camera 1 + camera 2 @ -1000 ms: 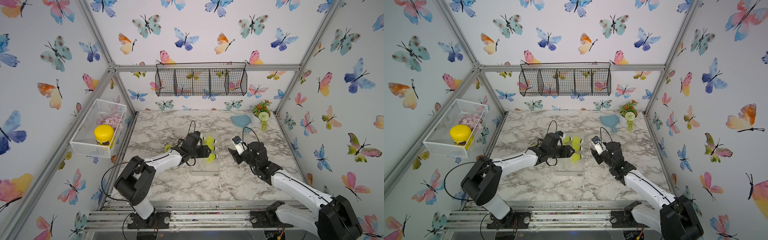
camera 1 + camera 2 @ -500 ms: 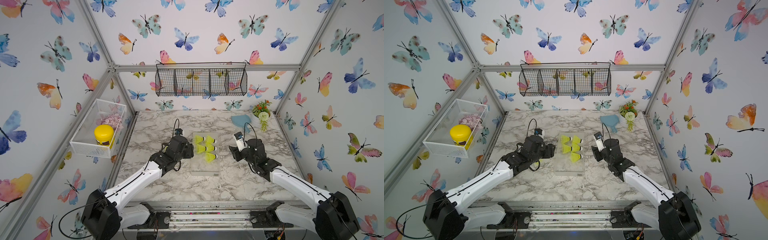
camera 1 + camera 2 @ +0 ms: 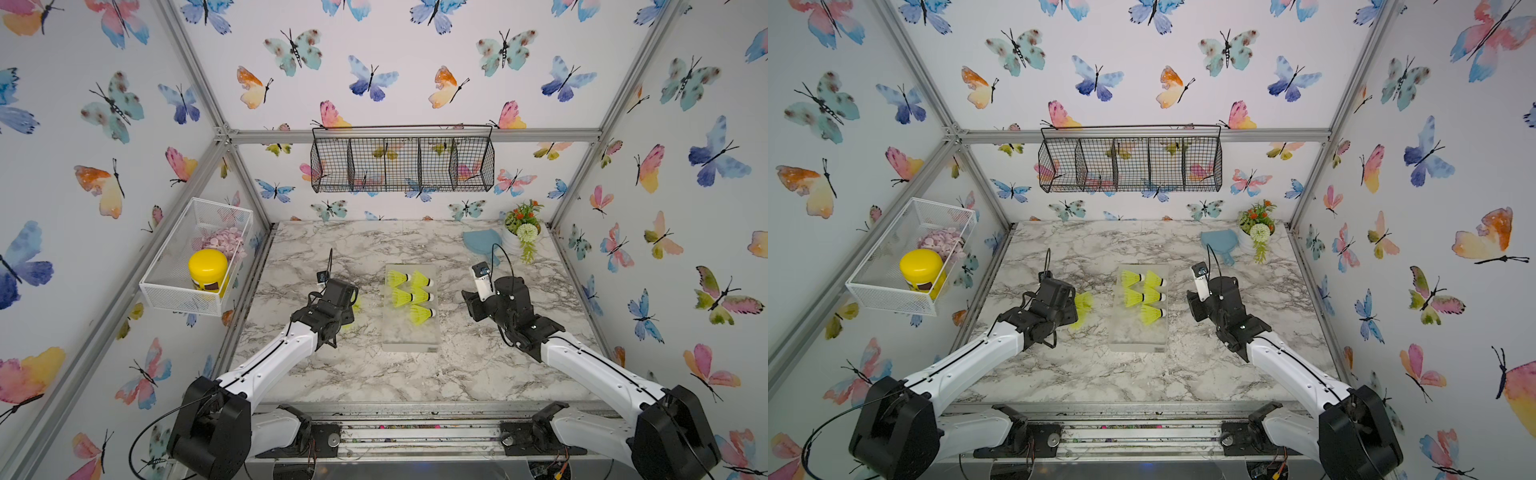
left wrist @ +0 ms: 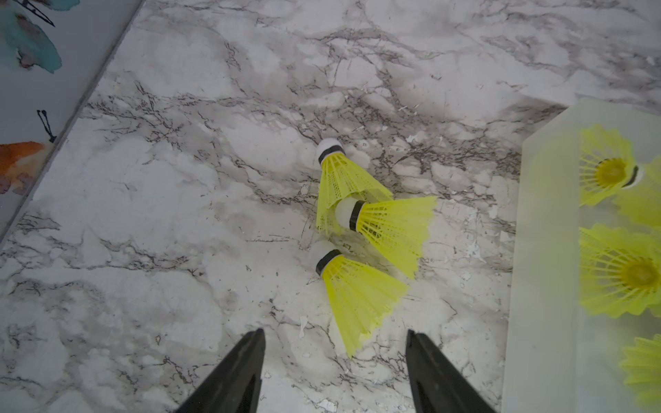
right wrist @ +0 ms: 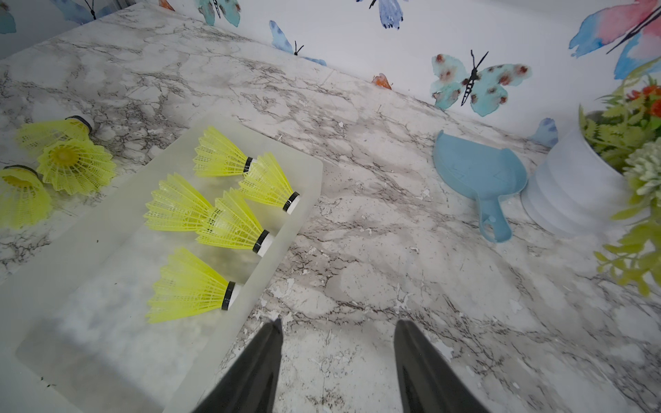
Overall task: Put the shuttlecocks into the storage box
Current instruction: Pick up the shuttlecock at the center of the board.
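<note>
The near skirt edge of the closest shuttlecock [image 3: 1078,322] lies below my left gripper's fingers, clear of the other shuttlecocks, so the gripper lowers onto it next.
The frosted storage box [image 3: 409,337] lies mid-table and holds several yellow-green shuttlecocks [image 3: 419,313] at its far end. Three more shuttlecocks [image 4: 357,296] lie on the marble just left of the box wall [image 4: 543,250], partly hidden under my left wrist in both top views [image 3: 1082,305]. My left gripper [image 4: 336,332] is open and empty, hovering over the skirt of the nearest loose one. My right gripper [image 5: 338,323] is open and empty above bare marble just right of the box [image 5: 89,321].
A blue scoop [image 3: 482,245] and a white plant pot [image 3: 521,232] stand at the back right. A white mesh basket [image 3: 195,253] with a yellow jar hangs on the left wall. A black wire basket [image 3: 401,164] hangs on the back wall.
My left arm has drawn back from over the box to the left and now hovers over the loose shuttlecocks. The right gripper has shifted slightly away from the box.
</note>
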Controlling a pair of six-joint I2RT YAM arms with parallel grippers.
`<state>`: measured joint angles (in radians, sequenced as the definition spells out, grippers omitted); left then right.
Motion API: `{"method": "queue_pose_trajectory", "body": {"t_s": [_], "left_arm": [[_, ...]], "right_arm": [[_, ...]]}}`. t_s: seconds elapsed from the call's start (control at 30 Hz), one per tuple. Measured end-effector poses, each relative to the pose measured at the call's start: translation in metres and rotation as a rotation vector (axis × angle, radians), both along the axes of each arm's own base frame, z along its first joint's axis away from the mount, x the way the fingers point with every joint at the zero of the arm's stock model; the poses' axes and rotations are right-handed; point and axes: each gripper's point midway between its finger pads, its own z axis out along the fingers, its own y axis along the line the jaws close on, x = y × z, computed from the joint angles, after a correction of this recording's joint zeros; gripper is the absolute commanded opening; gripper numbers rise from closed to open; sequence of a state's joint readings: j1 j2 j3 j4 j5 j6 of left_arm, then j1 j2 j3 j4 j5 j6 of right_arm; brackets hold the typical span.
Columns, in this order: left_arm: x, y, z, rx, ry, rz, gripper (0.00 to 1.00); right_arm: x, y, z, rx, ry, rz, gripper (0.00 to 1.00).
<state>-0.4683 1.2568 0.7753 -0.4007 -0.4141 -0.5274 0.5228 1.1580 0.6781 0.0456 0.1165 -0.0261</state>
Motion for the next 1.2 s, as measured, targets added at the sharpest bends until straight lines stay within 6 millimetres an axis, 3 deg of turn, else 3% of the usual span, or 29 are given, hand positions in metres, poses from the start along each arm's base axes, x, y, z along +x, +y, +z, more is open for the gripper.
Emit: {"method": "queue_pose_trajectory", "body": {"t_s": [0.5, 0.8, 0.97, 1.2], "left_arm": [[0.000, -0.006, -0.048, 0.065, 0.156, -0.049, 0.59], [0.010, -0.013, -0.058, 0.072, 0.178, -0.067, 0.26], [0.013, -0.012, -0.056, 0.063, 0.165, -0.057, 0.01], [0.014, -0.007, -0.049, 0.051, 0.148, -0.035, 0.00]], "right_arm": [[0.001, -0.005, -0.002, -0.016, 0.002, -0.024, 0.57], [0.002, -0.006, -0.002, -0.022, 0.000, -0.032, 0.57], [0.002, -0.006, -0.002, -0.022, 0.000, -0.033, 0.57], [0.001, -0.006, -0.002, -0.025, -0.001, -0.024, 0.57]]}}
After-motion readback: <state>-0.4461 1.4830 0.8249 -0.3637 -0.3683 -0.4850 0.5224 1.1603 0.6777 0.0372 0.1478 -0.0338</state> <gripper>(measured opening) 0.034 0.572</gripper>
